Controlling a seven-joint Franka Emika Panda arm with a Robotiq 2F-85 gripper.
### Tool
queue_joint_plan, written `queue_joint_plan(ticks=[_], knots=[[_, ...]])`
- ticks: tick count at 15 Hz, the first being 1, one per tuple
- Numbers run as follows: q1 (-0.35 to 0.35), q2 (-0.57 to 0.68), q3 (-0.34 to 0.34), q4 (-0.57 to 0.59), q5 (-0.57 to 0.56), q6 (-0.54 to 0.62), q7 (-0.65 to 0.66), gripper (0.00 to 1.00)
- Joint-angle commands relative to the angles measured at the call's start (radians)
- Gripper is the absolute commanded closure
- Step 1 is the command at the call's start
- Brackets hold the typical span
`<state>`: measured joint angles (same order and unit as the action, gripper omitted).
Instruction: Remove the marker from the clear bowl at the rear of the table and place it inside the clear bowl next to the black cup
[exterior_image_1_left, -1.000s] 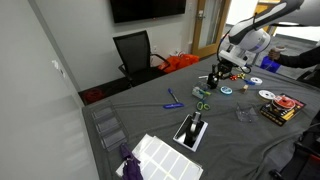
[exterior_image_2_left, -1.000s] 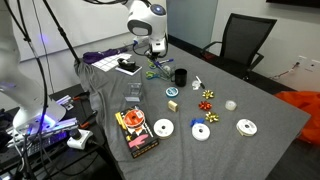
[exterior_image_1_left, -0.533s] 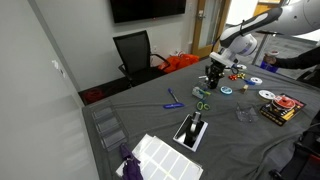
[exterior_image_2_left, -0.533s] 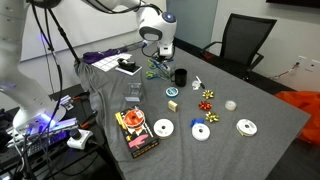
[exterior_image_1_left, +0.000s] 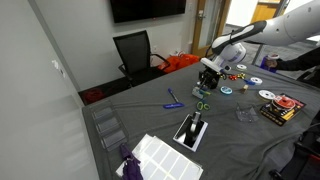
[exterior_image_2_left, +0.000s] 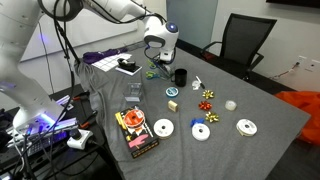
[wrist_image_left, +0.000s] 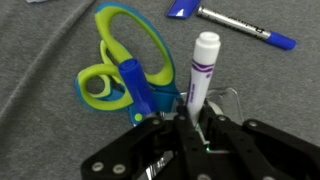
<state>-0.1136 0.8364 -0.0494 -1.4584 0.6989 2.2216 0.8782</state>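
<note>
My gripper moves down toward the open inside of the clear bowl next and releases the white marker, since the marker already hangs over that bowl beside the black cup.
In the wrist view my gripper (wrist_image_left: 190, 128) is shut on a white marker with a purple label (wrist_image_left: 201, 70), which stands up between the fingers. Just beyond it I see the thin rim of a clear holder (wrist_image_left: 232, 100) and green-and-blue scissors (wrist_image_left: 125, 60) on the grey cloth. In both exterior views the gripper (exterior_image_1_left: 208, 78) (exterior_image_2_left: 160, 62) hangs low over the table beside the black cup (exterior_image_2_left: 180, 76). Another clear holder (exterior_image_2_left: 133, 95) stands apart near the table's edge.
A blue marker (wrist_image_left: 245, 28) (exterior_image_1_left: 173, 103) lies on the cloth. Flat round discs (exterior_image_2_left: 203, 131), gift bows (exterior_image_2_left: 207, 100), a colourful box (exterior_image_2_left: 134, 131), a black office chair (exterior_image_1_left: 134, 52) and white grid sheets (exterior_image_1_left: 160, 158) are in view.
The arm has moved a little way near the black cup and come down low over the clear holder beside the scissors, with the marker in its fingers.
</note>
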Motion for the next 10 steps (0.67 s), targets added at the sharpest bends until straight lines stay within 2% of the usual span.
queue_joint_plan(ticks=[1, 10], knots=[[-0.001, 0.04, 0.009, 0.034, 0.006, 0.011, 0.029, 0.96], [-0.012, 0.029, 0.004, 0.005, 0.001, 0.044, 0.012, 0.96]])
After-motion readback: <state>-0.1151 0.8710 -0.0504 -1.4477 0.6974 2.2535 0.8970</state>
